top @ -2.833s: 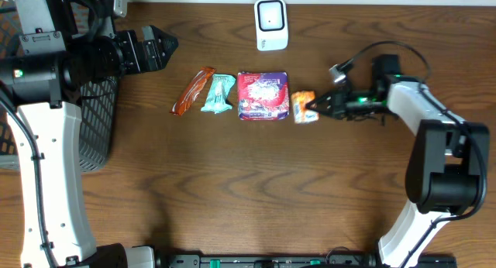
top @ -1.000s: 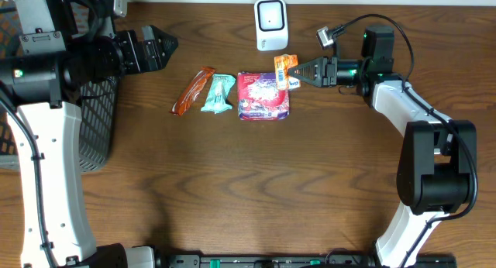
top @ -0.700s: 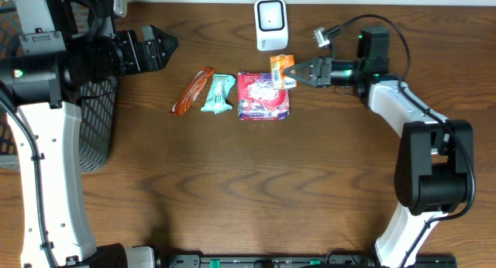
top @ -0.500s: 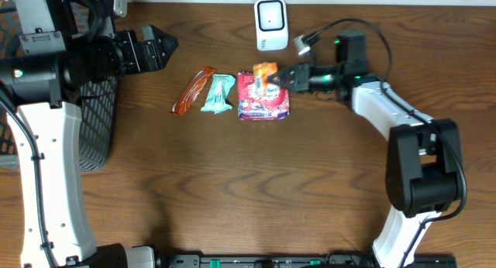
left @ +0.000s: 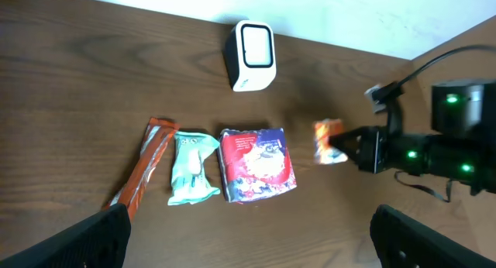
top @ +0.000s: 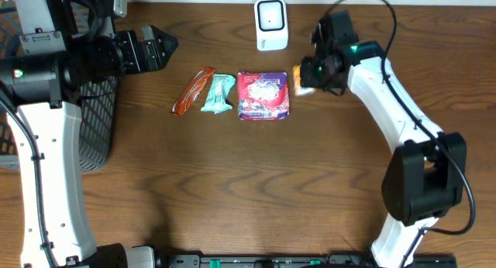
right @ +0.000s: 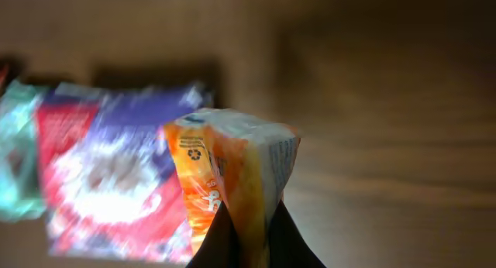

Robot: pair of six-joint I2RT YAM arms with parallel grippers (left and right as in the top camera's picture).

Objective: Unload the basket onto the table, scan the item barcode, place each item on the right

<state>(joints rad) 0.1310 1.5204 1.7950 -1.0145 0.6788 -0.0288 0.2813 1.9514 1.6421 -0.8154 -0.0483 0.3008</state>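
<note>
My right gripper needs to move over the scanner [top: 271, 24], then to the right in the overhead view and down to let go of the packet, because the tabletop there is clear.
My right gripper [top: 308, 75] is shut on a small orange and white snack packet [top: 300, 79], pinching its lower edge [right: 232, 175] between both fingers [right: 246, 225]. The packet hangs above the table just right of a red and purple pouch [top: 263, 94], which is blurred behind it in the right wrist view. The white barcode scanner [top: 271, 24] stands upright at the table's far edge, behind and to the left of the packet. My left gripper [top: 166, 44] hovers open at the far left, nothing between its fingers [left: 105, 235]. From there I see the scanner [left: 253, 45] and the packet [left: 327, 140].
A red-brown bar [top: 194, 91] and a teal packet [top: 219, 94] lie in a row left of the pouch. A black mesh basket [top: 97, 121] sits at the left table edge under my left arm. The table's far edge meets a white wall behind the scanner.
The right arm carried the orange packet left over the red and purple pouch, then back to its right side, with the wrist now turned downward. The left arm has not moved.
</note>
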